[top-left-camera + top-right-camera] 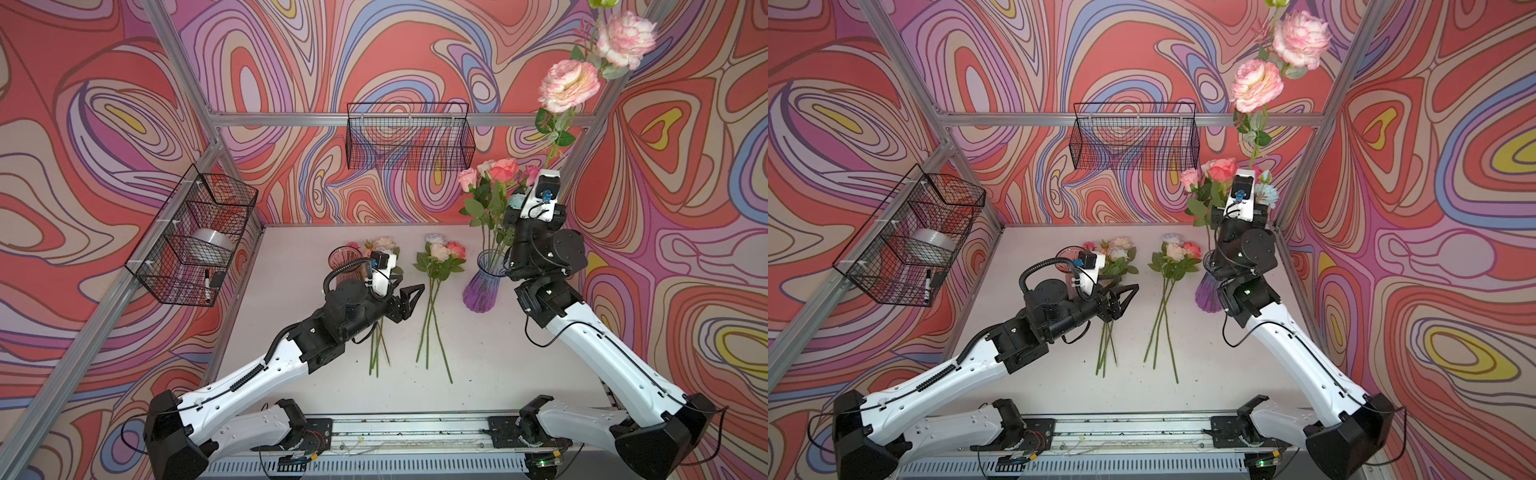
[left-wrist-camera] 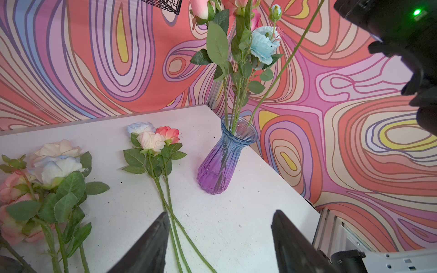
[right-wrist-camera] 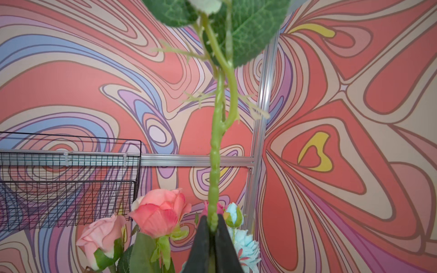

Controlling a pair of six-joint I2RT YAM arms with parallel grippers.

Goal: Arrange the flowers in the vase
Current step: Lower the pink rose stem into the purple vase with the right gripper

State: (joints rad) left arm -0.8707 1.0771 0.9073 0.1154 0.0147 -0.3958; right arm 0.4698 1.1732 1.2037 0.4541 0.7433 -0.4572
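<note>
The purple-and-blue vase's opening [image 1: 491,262] lies well below my right gripper. The gripper moves down toward it next, to slide the tall flower's stem deeper and release it.
A purple-and-blue glass vase [image 1: 484,282] [image 2: 224,156] stands at the table's right and holds several flowers [image 1: 494,174]. My right gripper [image 3: 214,227] is shut on the stem of a tall flower with two big pink-white blooms [image 1: 569,85] [image 1: 1256,83]. That stem [image 2: 283,68] slants down to the vase's mouth. Three flowers [image 1: 440,253] [image 2: 153,139] lie mid-table. Another bunch [image 1: 384,245] [image 2: 54,165] lies partly under my left arm. My left gripper [image 1: 415,291] [image 2: 220,212] hangs open and empty beside the middle bunch's stems.
A pink glass vase [image 1: 343,257] stands behind my left wrist. A wire basket [image 1: 409,135] hangs on the back rail. Another basket [image 1: 195,237] on the left rail holds a tape roll and a marker. An aluminium post [image 1: 582,137] rises just behind the held flower.
</note>
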